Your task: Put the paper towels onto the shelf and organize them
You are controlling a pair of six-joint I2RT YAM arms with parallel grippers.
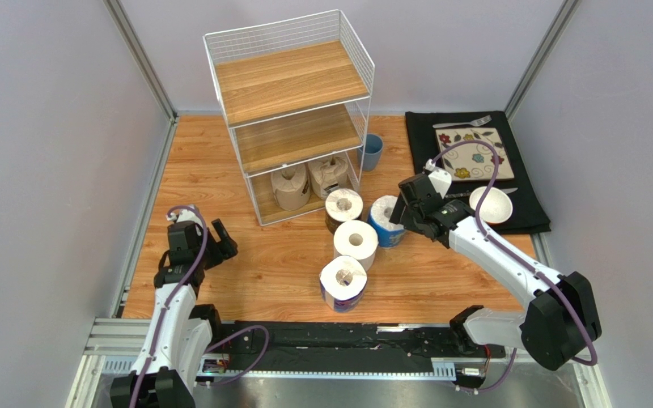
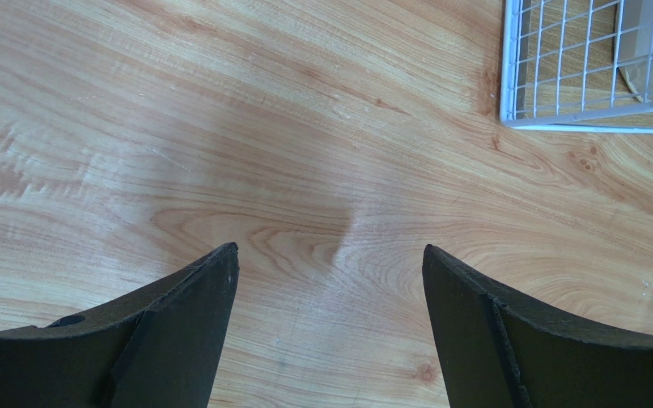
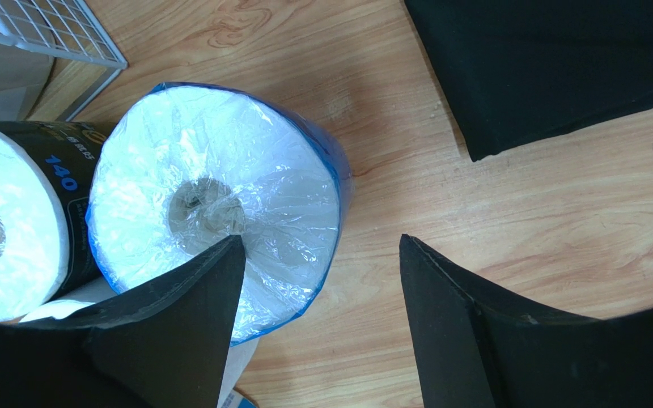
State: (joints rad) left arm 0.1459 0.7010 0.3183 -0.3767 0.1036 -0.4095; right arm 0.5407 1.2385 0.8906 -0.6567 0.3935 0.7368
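Observation:
Bare wood is free beside the far blue-wrapped roll's mat-side (image 3: 291, 226). My right gripper comes down astride that side next, one finger into the core, and closes.
The shelf (image 1: 292, 81) is a white wire rack with three wooden boards; two brown paper towels (image 1: 290, 187) (image 1: 328, 176) stand on its bottom tier. In front of it on the table stand a dark-wrapped roll (image 1: 343, 208), a white roll (image 1: 355, 244) and two blue-wrapped rolls (image 1: 385, 221) (image 1: 343, 283). My right gripper (image 1: 398, 212) hovers open just above the far blue-wrapped roll (image 3: 219, 187). One finger (image 3: 194, 306) lies over the roll's top, the other over bare wood. The dark-wrapped roll (image 3: 15, 212) stands just left of that roll. My left gripper (image 1: 223, 240) (image 2: 332, 248) is open over bare table, left of the rolls.
A blue cup (image 1: 372, 151) stands at the shelf's right foot. A black mat (image 1: 475, 170) at the right carries a patterned plate (image 1: 475, 153), a fork (image 1: 462, 124) and a white bowl (image 1: 490, 204). The shelf's wire corner (image 2: 517, 123) lies ahead of my left gripper. Grey walls enclose the table.

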